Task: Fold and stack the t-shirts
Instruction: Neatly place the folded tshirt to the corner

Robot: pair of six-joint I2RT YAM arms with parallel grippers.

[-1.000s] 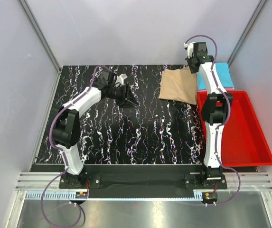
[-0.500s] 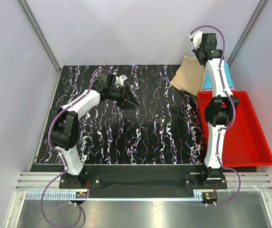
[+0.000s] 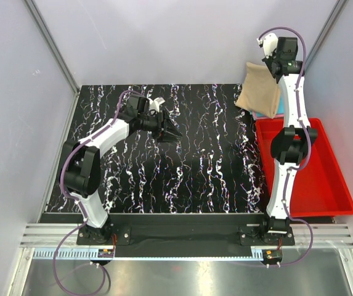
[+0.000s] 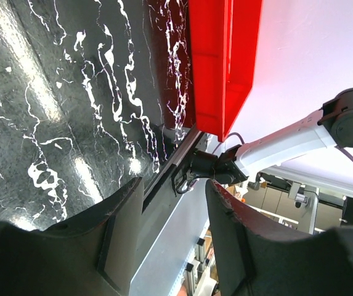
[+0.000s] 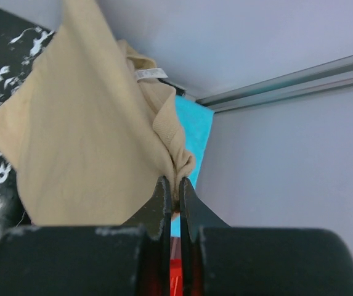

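My right gripper should next go right in the top view, then lower the gripped edge of the tan t-shirt onto the folded cyan t-shirt (image 3: pixel 279 109) (image 5: pixel 196 132) and release, since the cyan one lies below.
A tan t-shirt (image 3: pixel 259 92) with a small neck label (image 5: pixel 150 74) hangs in the air at the back right corner. My right gripper (image 5: pixel 176 182) is shut on a bunched edge of it, high up near the back wall (image 3: pixel 277 75). Below and behind the hanging cloth lies a folded cyan t-shirt (image 5: pixel 196 132), of which only a sliver (image 3: pixel 263 115) shows from above. My left gripper (image 3: pixel 170 134) hovers over the left-middle of the black marbled table (image 3: pixel 188 179). Its jaws (image 4: pixel 175 185) stand open with nothing between them.
A red plastic bin (image 3: pixel 342 200) stands along the right edge of the table, and its end wall (image 4: pixel 222 61) shows in the left wrist view. Grey walls with aluminium corner posts (image 3: pixel 53 52) close in the back and sides.
My right arm has lifted the tan t-shirt off the table and carried it back and to the right, over the cyan one. The left arm has barely moved.
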